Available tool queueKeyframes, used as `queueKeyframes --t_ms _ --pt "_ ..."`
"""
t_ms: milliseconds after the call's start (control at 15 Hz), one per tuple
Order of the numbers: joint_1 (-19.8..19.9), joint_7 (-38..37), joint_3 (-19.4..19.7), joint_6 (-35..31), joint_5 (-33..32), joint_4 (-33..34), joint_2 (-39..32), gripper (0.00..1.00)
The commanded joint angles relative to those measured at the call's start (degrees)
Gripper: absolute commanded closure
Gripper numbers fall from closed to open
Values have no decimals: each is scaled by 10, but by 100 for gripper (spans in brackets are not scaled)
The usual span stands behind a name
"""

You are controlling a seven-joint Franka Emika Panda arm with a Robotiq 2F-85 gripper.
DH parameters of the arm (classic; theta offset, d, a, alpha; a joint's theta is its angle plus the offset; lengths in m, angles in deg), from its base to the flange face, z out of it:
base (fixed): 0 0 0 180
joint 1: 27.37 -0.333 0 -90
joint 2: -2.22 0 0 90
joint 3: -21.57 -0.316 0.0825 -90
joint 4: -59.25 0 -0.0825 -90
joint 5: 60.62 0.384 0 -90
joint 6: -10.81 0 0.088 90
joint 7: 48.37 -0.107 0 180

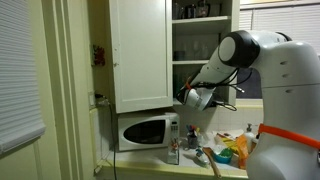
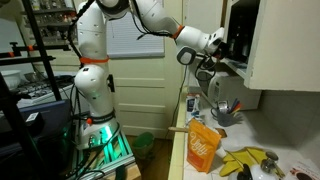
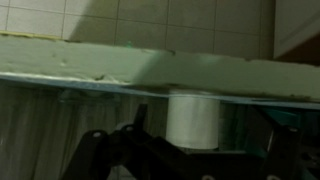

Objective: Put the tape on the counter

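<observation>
I should next push my gripper outward, deeper into the shelf, around the white roll (image 3: 193, 121).
The tape (image 3: 195, 120) is a white roll standing on a cupboard shelf, seen in the wrist view just below a pale shelf edge (image 3: 150, 68). My gripper (image 3: 200, 150) is open, with its dark fingers on either side of the roll and gaps showing on both sides. In both exterior views the gripper (image 1: 190, 98) (image 2: 226, 62) reaches into the open lower shelf of the white cupboard, and the tape is hidden there. The pale counter (image 1: 190, 168) (image 2: 195, 174) lies below the cupboard.
A white microwave (image 1: 145, 131) stands under the open cupboard door (image 1: 140, 50). An orange bag (image 2: 203, 148), yellow gloves (image 2: 247, 160) and a holder of utensils (image 2: 222, 110) sit on the counter. Upper shelves hold dishes (image 1: 195, 10).
</observation>
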Motion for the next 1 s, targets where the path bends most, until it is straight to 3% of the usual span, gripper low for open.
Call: queueKeyframes --t_ms 0,267,933 --pt "-23 45 13 22 64 58 -31 0" --pt "-48 75 31 35 118 107 -55 0" --pt "-130 112 124 54 205 189 -117 0"
